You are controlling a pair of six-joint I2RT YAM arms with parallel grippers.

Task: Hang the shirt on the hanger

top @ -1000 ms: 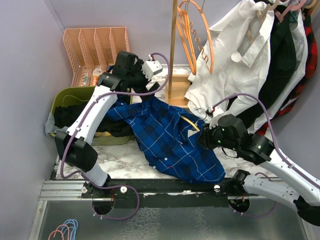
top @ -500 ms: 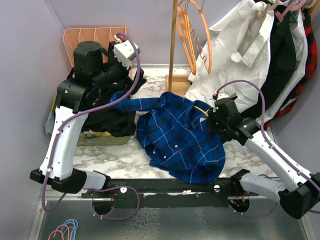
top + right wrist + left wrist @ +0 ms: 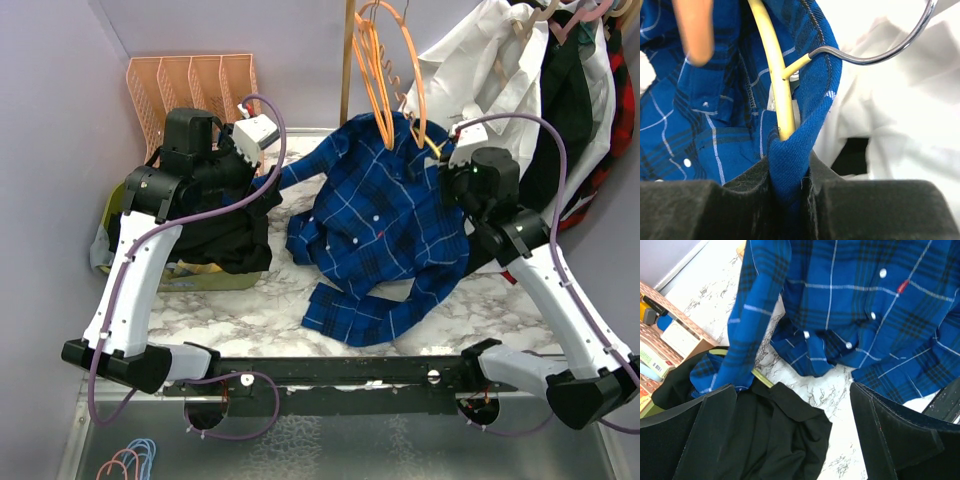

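I will next raise the exposed hook outward with my right gripper, beside the top of the big white shirt, where clothes hang, and let it go.
The blue plaid shirt [image 3: 385,225] hangs from its collar at the back right, its hem trailing on the marble. One sleeve [image 3: 750,325] stretches left over the bin's rim. The yellow hanger [image 3: 777,75] sits inside the collar, with its metal hook [image 3: 890,50] sticking out; only a small piece of it shows in the top view [image 3: 436,150]. My right gripper [image 3: 790,175], also in the top view [image 3: 450,160], is shut on the collar fabric and the hanger's bar. My left gripper [image 3: 792,405] is open and empty above the black garment [image 3: 775,435], near the sleeve [image 3: 265,175].
A green bin [image 3: 120,205] holding the black garment stands at the left, with an orange file rack [image 3: 190,95] behind it. A wooden stand [image 3: 346,90] carries orange hangers [image 3: 395,70]. A big white shirt [image 3: 500,80] and dark garments [image 3: 570,110] hang at the back right.
My right gripper has lifted the collar and hanger up and back to the right, towards the stand; the shirt now hangs from it. My left arm has drawn back to the left.
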